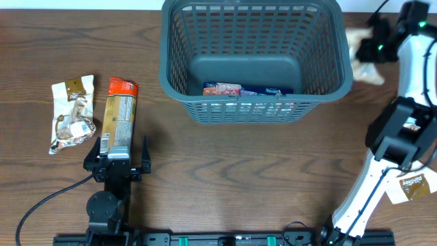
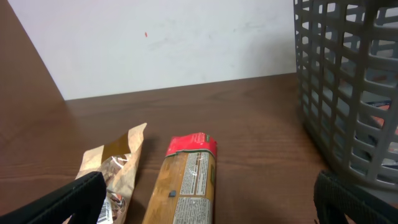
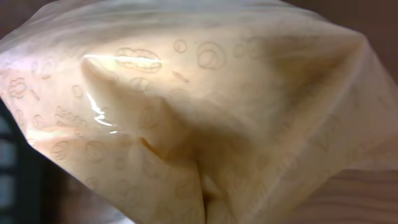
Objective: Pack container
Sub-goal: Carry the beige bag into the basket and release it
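Note:
My right gripper needs to lift the bag (image 1: 360,63) over the basket's rim next, and release it there from above so that it drops to the basket's bottom behind the red packet (image 1: 222,89), because that spot is bare.
The dark grey lattice basket (image 1: 321,89) stands at the back centre and also shows at the right of the left wrist view (image 2: 348,93). A red packet (image 1: 222,89) and a dark one (image 1: 271,90) lie inside it against the near wall. My right gripper (image 1: 374,48) is just right of the basket, shut on a pale cream snack bag (image 1: 360,63) that fills the right wrist view (image 3: 199,106) and hides the fingers. My left gripper (image 1: 117,158) is open and empty (image 2: 208,202), just short of a long orange packet (image 1: 120,119) (image 2: 189,186).
A brown and white snack packet (image 1: 72,113) lies left of the orange one, also in the left wrist view (image 2: 118,168). A brown packet (image 1: 415,184) lies at the right edge beside the right arm's base. A cable (image 1: 41,205) runs at front left.

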Motion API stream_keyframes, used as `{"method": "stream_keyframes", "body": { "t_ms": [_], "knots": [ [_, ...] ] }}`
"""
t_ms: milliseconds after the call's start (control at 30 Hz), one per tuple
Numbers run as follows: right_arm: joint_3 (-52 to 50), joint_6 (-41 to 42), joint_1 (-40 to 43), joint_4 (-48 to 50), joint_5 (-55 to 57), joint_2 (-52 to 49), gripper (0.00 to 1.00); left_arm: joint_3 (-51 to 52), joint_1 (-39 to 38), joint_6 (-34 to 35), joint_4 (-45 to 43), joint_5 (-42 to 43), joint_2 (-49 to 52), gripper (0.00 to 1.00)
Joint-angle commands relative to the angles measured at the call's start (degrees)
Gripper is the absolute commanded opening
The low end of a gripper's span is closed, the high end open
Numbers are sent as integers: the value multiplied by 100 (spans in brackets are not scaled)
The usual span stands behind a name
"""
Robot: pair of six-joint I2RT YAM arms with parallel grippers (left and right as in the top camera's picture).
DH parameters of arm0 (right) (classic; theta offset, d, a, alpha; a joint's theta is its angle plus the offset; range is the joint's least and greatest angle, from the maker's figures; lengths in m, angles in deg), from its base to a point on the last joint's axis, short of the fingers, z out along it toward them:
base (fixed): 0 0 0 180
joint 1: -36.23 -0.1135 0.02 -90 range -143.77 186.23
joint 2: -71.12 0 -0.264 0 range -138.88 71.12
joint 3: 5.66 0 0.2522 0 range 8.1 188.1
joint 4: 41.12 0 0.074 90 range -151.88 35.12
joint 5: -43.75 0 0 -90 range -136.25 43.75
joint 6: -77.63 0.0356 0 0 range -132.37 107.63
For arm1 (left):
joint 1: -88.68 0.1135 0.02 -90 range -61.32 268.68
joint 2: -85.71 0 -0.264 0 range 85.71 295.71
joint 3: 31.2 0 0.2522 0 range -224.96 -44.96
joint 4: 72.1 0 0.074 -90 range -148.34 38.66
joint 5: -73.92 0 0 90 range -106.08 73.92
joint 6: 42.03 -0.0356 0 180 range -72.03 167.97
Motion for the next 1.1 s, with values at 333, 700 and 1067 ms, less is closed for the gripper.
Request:
{"method": "stream_keyframes", "body": {
  "t_ms": [333, 700, 1067],
  "knots": [
    [551, -557, -367, -654, -111, 2618, 1, 120, -24, 13, 179, -48, -33, 98],
    [551, -3283, -2085, -1054, -118, 3641, 1, 120, -24, 15, 243, -48, -33, 99],
    [549, -6172, -3543, -1381, -435, 2935, 1, 120, -24, 15, 240, -48, -33, 99]
  ]
}}
